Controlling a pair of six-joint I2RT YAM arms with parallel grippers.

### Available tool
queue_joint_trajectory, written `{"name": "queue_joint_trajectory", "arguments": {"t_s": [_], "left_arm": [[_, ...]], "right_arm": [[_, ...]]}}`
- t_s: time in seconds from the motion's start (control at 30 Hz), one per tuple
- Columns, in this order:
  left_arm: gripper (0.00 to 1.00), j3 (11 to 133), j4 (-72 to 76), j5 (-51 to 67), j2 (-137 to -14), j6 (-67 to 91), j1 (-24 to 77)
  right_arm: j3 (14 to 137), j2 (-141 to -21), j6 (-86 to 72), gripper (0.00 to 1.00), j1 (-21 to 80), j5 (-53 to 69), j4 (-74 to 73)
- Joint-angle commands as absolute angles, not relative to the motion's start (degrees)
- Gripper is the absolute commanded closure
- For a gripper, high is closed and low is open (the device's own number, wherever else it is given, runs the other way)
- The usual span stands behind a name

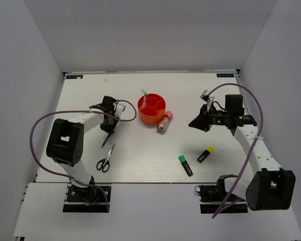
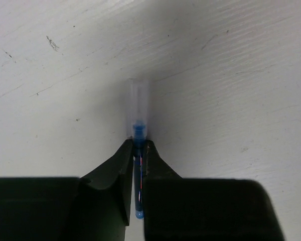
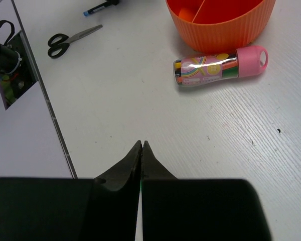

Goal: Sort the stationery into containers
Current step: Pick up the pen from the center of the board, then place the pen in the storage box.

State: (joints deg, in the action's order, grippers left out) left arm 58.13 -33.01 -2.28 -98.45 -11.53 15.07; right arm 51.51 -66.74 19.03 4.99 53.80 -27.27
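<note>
The left gripper lifts the pen up and outward next, turns it upright and releases it in the tub's far section, since a pale item already sits there.
My left gripper is shut on a thin pen with a blue core and a clear cap, which lies on the table. From above, that gripper sits left of the orange tub, with the pen poking out toward the scissors. My right gripper is shut and holds nothing; it hovers right of the tub. A pink-capped clear tube lies against the tub's wall. Green and yellow highlighters lie at the front right.
The tub's dividers show from above, and a thin pale item sticks out over its far rim. White walls enclose the table on three sides. The left arm's cable loops out to the left.
</note>
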Motion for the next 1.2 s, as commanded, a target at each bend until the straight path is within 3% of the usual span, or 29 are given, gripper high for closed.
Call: {"name": "queue_joint_trajectory", "arguments": {"t_s": [0.0,0.03,0.07,0.1,0.13,0.23,0.33,0.4,0.47,0.5,0.53,0.7,0.97,1.17], "left_arm": [[0.95,57.7,-33.4,-4.3,-100.8,-10.8,14.8],[0.98,58.2,-33.6,-4.1,-100.6,-10.1,14.7],[1.0,58.6,-34.3,-3.8,-100.0,-9.4,14.6],[1.0,60.2,-34.8,-3.6,-99.5,-9.0,14.7],[1.0,60.7,-35.1,-2.7,-98.0,-7.6,14.6],[1.0,63.7,-35.6,-0.9,-95.6,-5.2,14.7],[1.0,65.9,-33.9,3.4,-90.8,-0.5,14.6],[1.0,66.4,-31.3,7.7,-86.1,2.4,14.8],[1.0,65.8,-25.8,9.4,-82.0,6.6,15.4],[1.0,65.7,-23.8,12.4,-81.0,7.6,15.6],[1.0,64.5,-19.2,13.4,-80.4,10.5,15.8],[1.0,60.8,1.8,17.0,-77.9,16.9,18.9],[1.0,63.7,33.9,17.4,-91.7,25.5,21.7],[1.0,68.0,42.2,15.2,-101.3,26.6,23.3]], "right_arm": [[50.8,-65.4,18.2,1.0,4.1,56.5,-25.8],[50.7,-65.6,18.4,1.0,4.1,56.7,-25.8],[50.7,-65.5,18.4,0.84,3.8,56.7,-25.8],[50.8,-65.6,18.8,0.34,3.7,56.8,-25.9],[50.6,-65.5,19.1,0.12,3.6,56.8,-26.2],[50.0,-65.7,20.0,0.1,3.5,57.0,-26.2],[49.8,-65.5,20.2,0.1,3.3,57.0,-26.1],[50.0,-65.7,20.2,0.19,2.9,57.4,-26.3],[50.1,-66.3,20.2,0.62,2.6,59.0,-26.6],[50.2,-66.4,20.2,0.91,2.5,59.3,-26.6],[50.3,-66.9,18.8,1.0,2.5,59.1,-26.7],[49.7,-67.4,18.3,1.0,2.5,59.0,-25.1],[49.0,-68.0,18.2,1.0,2.1,60.0,-24.5],[48.8,-68.6,18.5,1.0,1.8,60.2,-24.3]]}}
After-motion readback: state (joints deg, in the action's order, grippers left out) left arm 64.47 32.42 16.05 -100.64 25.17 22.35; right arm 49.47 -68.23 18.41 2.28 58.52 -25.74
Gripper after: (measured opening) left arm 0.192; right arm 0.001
